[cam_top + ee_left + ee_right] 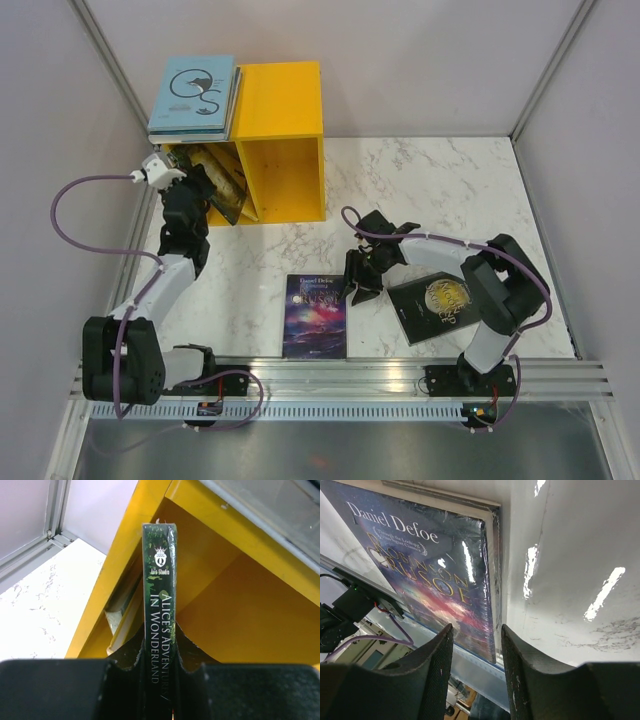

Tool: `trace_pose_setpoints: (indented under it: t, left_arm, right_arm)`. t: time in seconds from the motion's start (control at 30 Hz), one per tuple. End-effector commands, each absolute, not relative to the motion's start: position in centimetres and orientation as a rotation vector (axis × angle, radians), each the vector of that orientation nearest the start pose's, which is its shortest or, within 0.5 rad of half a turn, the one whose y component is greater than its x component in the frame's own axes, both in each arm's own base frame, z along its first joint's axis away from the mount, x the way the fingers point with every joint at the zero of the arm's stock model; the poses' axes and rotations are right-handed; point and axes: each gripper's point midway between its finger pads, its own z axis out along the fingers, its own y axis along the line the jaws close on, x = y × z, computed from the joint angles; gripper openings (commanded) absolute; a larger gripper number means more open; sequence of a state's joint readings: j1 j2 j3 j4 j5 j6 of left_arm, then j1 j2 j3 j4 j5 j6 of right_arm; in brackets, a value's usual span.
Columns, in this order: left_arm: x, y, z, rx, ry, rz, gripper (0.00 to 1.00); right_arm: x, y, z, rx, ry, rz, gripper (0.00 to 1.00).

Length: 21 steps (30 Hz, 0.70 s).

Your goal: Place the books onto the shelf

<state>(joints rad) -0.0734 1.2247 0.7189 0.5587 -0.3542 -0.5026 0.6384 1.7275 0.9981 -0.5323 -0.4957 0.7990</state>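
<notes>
I need to push my left gripper outward next, into the section of the shelf that opens under the stacked books, and let go of the dark green book (160,570) beside the leaning book.
The yellow shelf (285,100) stands at the back left, with a stack of books topped by a light blue one with a black swirl (195,92) on its left half. My left gripper (205,195) is shut on a dark green book (160,570), spine facing out, at the mouth of the left compartment (240,610). Another book (119,616) leans inside that compartment. A purple galaxy book (315,315) lies flat near the front edge. My right gripper (360,278) is low, its fingers (436,665) straddling that book's right edge (470,595) and closing on it.
A black-and-gold book (440,305) lies flat under my right arm's forearm. The shelf's right compartment (285,175) shows only yellow inside. Grey walls close in the marble table (430,190) on both sides, and a metal rail (340,375) runs along the front.
</notes>
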Motion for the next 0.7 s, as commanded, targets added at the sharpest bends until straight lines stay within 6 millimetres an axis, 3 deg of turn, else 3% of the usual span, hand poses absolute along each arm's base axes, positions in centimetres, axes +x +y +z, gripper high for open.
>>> trace_pose_setpoints:
  t: [0.0,0.33,0.37,0.4,0.47,0.67]
  left_arm:
    - [42.3,2.9,33.5,-0.658,1.129,-0.219,0.02]
    - [45.5,4.1,31.8,-0.768,1.055,-0.148,0.02]
    - [45.8,4.0,32.7,-0.772,1.021,-0.156,0.02]
    - [46.5,3.9,31.6,-0.778,1.036,-0.138,0.02]
    - [47.1,3.8,32.4,-0.792,0.994,-0.148,0.02]
    - [49.4,2.7,30.2,-0.776,1.031,-0.111,0.03]
  right_arm:
    - [20.2,28.7,4.9,0.081,3.075,0.939,0.48]
    - [19.9,28.5,3.7,0.073,3.114,0.920,0.47]
    - [19.9,28.5,3.6,0.070,3.116,0.917,0.46]
    - [19.8,28.5,3.4,0.069,3.121,0.916,0.46]
    - [19.6,28.4,3.1,0.066,3.136,0.909,0.46]
    - [19.6,28.5,2.3,0.066,3.157,0.902,0.44]
